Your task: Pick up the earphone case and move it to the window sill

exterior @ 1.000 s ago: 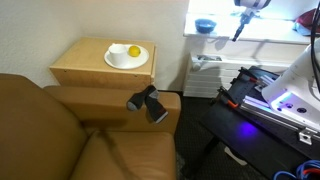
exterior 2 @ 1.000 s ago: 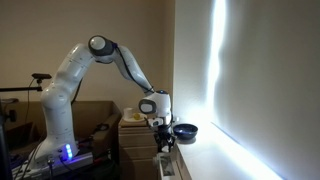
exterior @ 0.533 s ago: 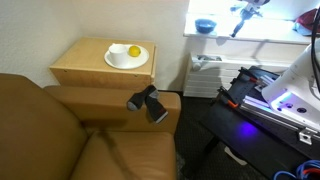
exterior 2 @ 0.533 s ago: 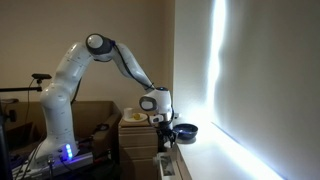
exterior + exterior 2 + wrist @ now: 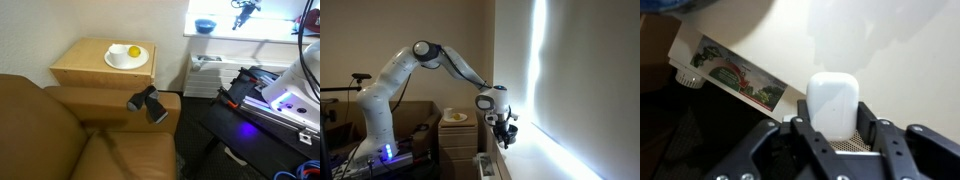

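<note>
The case needs to go down onto the bare window sill (image 5: 255, 37) beside the blue bowl (image 5: 205, 25). My gripper needs to move away from my base toward the bowl first.
In the wrist view the small white rounded earphone case (image 5: 832, 102) stands upright between my two black fingers (image 5: 793, 128), which press its sides. My gripper (image 5: 833, 135) is shut on the case and holds it over the white, brightly lit window sill (image 5: 870, 40). In an exterior view my gripper (image 5: 241, 12) is above the window sill (image 5: 255, 37), to the right of a blue bowl (image 5: 205, 25). In an exterior view my gripper (image 5: 504, 130) hangs by the bright window; the case is too small to see there.
A light wooden side table (image 5: 100, 62) bears a white plate (image 5: 127, 57) with a yellow round fruit (image 5: 133, 51). A brown sofa (image 5: 70, 135) carries a black object (image 5: 148, 102) on its arm. A radiator (image 5: 205, 72) stands under the sill. A printed card (image 5: 740, 77) lies below the sill's edge.
My gripper has moved up and in over the window sill, toward the window, with the case still held. The arm has stretched out toward the window.
</note>
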You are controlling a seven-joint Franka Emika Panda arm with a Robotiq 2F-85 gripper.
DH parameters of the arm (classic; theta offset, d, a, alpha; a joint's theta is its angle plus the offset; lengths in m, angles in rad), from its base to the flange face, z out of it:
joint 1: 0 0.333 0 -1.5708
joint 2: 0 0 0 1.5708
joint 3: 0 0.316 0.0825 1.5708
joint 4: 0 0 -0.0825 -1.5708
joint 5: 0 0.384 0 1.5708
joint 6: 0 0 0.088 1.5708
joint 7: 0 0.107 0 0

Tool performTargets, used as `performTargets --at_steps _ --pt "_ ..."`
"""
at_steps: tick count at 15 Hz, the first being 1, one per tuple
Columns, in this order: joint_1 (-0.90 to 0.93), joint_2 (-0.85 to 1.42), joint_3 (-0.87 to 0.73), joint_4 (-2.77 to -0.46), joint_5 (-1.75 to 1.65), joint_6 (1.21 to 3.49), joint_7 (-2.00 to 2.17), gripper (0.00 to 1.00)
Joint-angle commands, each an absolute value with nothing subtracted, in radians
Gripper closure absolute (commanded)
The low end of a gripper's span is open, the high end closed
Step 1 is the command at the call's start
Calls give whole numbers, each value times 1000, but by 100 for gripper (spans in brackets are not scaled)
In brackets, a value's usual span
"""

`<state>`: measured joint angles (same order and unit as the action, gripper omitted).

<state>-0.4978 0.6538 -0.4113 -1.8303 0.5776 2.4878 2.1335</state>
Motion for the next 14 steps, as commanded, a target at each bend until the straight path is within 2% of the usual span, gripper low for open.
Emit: performTargets --at_steps 1,6,12,13,14 --pt "-543 795 -356 -1607 602 2384 2267 76" --pt "-506 927 -330 -1438 552 2417 2450 76" --pt "-443 997 -380 -1410 391 2479 2604 76" --pt "-435 996 -385 -1414 363 2472 2618 26" --pt "-430 995 -388 -1417 344 2466 2633 24"
